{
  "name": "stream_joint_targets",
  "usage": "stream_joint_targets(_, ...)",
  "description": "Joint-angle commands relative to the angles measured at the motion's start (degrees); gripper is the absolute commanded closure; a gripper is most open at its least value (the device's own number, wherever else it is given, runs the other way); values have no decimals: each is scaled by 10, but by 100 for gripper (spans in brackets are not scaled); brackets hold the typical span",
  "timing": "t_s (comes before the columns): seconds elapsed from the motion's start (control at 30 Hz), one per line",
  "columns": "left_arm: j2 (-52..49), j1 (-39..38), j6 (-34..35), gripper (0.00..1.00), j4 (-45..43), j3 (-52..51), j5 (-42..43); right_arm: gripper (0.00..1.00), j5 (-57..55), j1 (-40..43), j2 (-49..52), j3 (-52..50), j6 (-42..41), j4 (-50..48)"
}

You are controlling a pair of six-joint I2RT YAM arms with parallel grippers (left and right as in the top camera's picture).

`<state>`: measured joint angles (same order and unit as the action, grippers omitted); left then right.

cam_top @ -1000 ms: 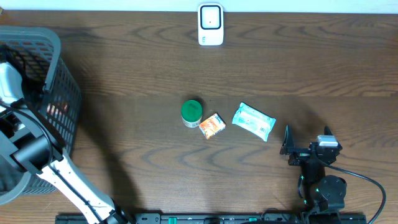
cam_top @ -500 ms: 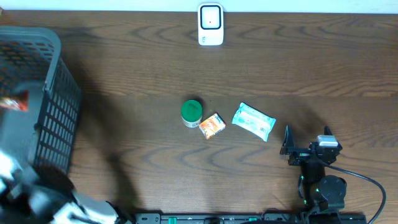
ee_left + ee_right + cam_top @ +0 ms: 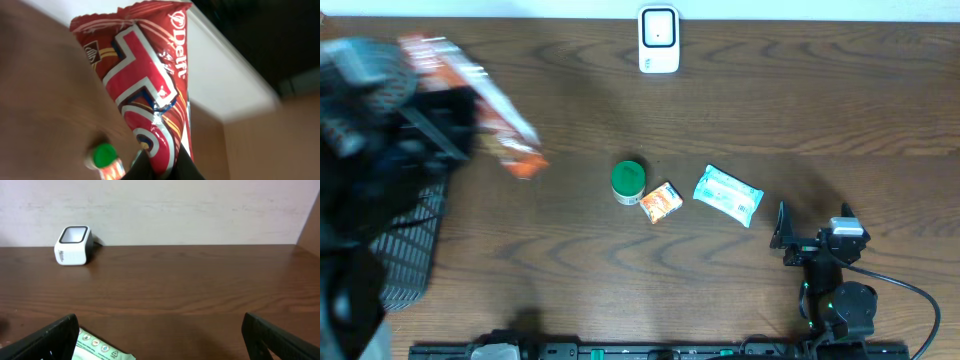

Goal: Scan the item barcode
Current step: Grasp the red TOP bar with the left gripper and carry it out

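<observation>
I need to lower my left gripper rightward in the overhead view next and release the red packet (image 3: 480, 105) on the tabletop (image 3: 588, 186) by the green-lidded jar, as it's clear there.
A red snack packet (image 3: 480, 105) hangs blurred in the air over the table's left side, and it fills the left wrist view (image 3: 150, 85). My left gripper (image 3: 161, 160) is shut on its lower end, and from overhead (image 3: 430, 125) it is a dark blur. No barcode shows on the packet. The white scanner (image 3: 659, 40) stands at the far middle edge, also seen from the right wrist (image 3: 73, 245). My right gripper (image 3: 813, 218) rests open at the front right, its jaws (image 3: 160, 340) empty.
A green-lidded jar (image 3: 628, 180), an orange packet (image 3: 661, 202) and a pale green wipes pack (image 3: 727, 195) lie mid-table. The wipes pack (image 3: 95, 347) sits just ahead of my right gripper's left finger. A grey basket (image 3: 405, 250) stands at the left edge.
My left arm has risen out of the basket and swung right over the table with the red packet. The right arm has not moved.
</observation>
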<state>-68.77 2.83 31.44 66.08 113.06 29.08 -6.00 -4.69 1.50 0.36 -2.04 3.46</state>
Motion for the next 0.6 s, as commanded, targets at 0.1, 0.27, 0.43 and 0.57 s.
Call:
stream_joint_targets(0.1,-87,-218,-144,93,-53,-93,21,1,-1,-3,-1,0,9,2)
stream_joint_targets(0.27,-197,-311,-233,92,-103,-143,67,1,-1,-3,-1,0,9,2)
stream_joint_targets(0.43,-330,-352,-255,93,-115,-151,68,1,-1,-3,-1,0,9,2)
stream_joint_targets(0.57,-407,-356,-255,93,-113,-151,64,1,-1,-3,-1,0,9,2)
